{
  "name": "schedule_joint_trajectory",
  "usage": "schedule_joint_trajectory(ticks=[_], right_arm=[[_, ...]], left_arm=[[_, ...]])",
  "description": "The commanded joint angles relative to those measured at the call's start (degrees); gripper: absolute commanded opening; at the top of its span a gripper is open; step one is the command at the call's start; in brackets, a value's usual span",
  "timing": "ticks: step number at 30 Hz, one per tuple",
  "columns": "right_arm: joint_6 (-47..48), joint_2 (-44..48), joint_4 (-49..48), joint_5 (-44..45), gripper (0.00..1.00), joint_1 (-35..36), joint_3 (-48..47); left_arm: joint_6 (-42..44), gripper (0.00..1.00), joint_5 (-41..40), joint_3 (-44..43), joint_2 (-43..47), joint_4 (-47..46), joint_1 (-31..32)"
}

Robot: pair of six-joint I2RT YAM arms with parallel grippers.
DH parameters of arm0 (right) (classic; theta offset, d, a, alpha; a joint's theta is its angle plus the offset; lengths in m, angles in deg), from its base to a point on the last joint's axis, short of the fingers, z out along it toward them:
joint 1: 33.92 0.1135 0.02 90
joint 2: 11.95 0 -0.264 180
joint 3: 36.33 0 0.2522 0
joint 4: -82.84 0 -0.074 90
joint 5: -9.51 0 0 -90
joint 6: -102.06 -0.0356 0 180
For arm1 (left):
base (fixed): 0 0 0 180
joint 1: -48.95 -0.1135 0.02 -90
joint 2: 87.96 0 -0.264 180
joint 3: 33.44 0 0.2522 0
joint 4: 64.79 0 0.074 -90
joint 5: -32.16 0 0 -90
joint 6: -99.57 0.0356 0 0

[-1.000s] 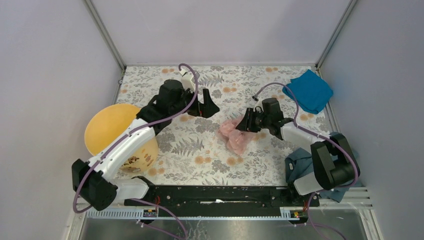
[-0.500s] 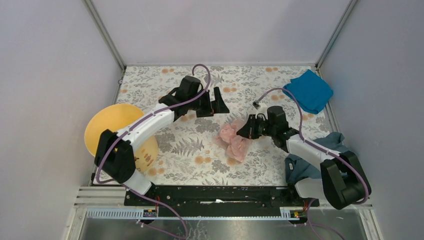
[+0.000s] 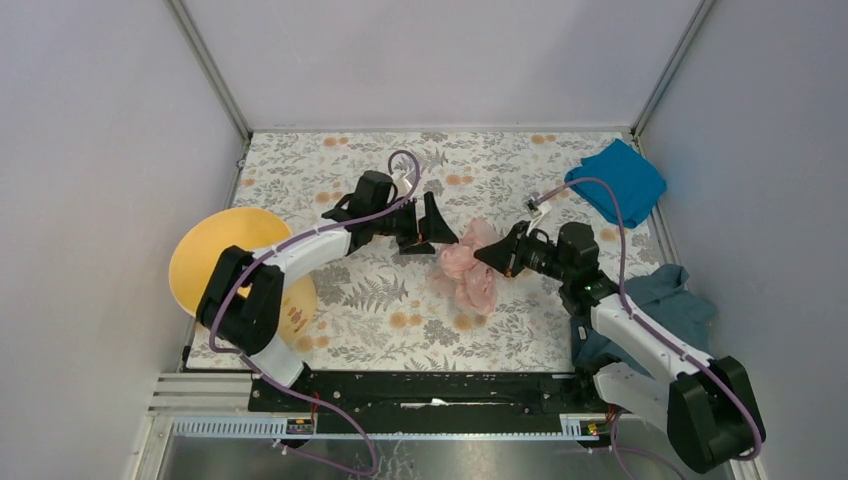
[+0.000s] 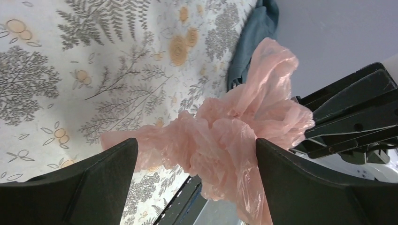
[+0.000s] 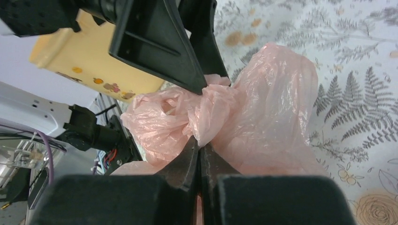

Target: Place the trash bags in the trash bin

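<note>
My left gripper rises beside the trash bag [image 3: 468, 270] next. It then closes on the bag's end nearest the bin, because the bin stands on this arm's side of the table.
The trash bag [image 3: 468, 270] is a crumpled pale pink film bundle at the middle of the floral table. My right gripper [image 3: 489, 255] comes at it from the right and is shut on a fold of the film [image 5: 213, 119], its jaws pressed together [image 5: 199, 146]. My left gripper [image 3: 440, 233] stands open on the bag's left side. In the left wrist view its fingers straddle the bunched bag [image 4: 234, 136] without pinching it. The yellow-orange trash bin [image 3: 215, 250] sits at the table's left edge, partly behind the left arm, and shows again in the right wrist view [image 5: 70, 56].
A bright blue folded cloth [image 3: 618, 182] lies at the back right corner. A dark teal cloth [image 3: 668, 300] lies at the right edge under the right arm. Grey walls enclose the table on three sides.
The right gripper has shut on the pink bag and raised a fold of it. The left gripper, still open, has moved right and down to the bag's left side.
</note>
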Motion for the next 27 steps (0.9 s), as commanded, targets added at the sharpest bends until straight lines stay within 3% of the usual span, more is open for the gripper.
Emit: schedule_joint_trajectory(ticks=[1, 4, 9, 12, 14, 17, 20, 24, 27], right_arm=[[-3.7, 6.0, -1.5, 4.6, 0.0, -0.6, -1.8], [-12.4, 7.1, -2.0, 0.4, 0.0, -4.7, -3.0], [-35.2, 4.9, -16.2, -14.0, 0.0, -14.4, -3.2], [-40.6, 4.1, -15.7, -17.4, 0.0, -16.1, -6.5], [-43.5, 3.8, -15.1, -18.8, 0.0, -16.1, -8.7], [-51.8, 3.2, -21.8, -20.9, 0.0, -16.1, -10.8], [-57.4, 3.1, -25.3, -22.5, 0.0, -16.1, -13.3], [-59.3, 4.1, -25.5, -22.2, 0.0, -16.1, -15.7], [-59.2, 4.5, -24.8, -20.6, 0.0, -16.1, -16.9]], left_arm=[[3.8, 0.99, 1.3, -2.4, 6.2, -3.9, -0.6], [6.9, 0.99, -1.7, -2.3, 13.0, -3.2, -2.0], [10.3, 0.99, -5.5, -0.7, 23.1, -5.0, -3.2], [11.7, 0.99, -5.3, 0.5, 26.5, -7.7, -3.3], [12.4, 0.99, -3.1, 0.6, 27.1, -8.7, -3.3], [11.7, 0.99, 2.8, 0.3, 25.6, -10.8, -3.2], [6.8, 0.99, 10.6, 1.8, 23.9, -18.4, -3.1], [-1.5, 0.99, 16.4, 5.0, 23.2, -30.6, -2.2], [-2.7, 0.99, 18.0, 5.7, 23.2, -33.2, -0.2]])
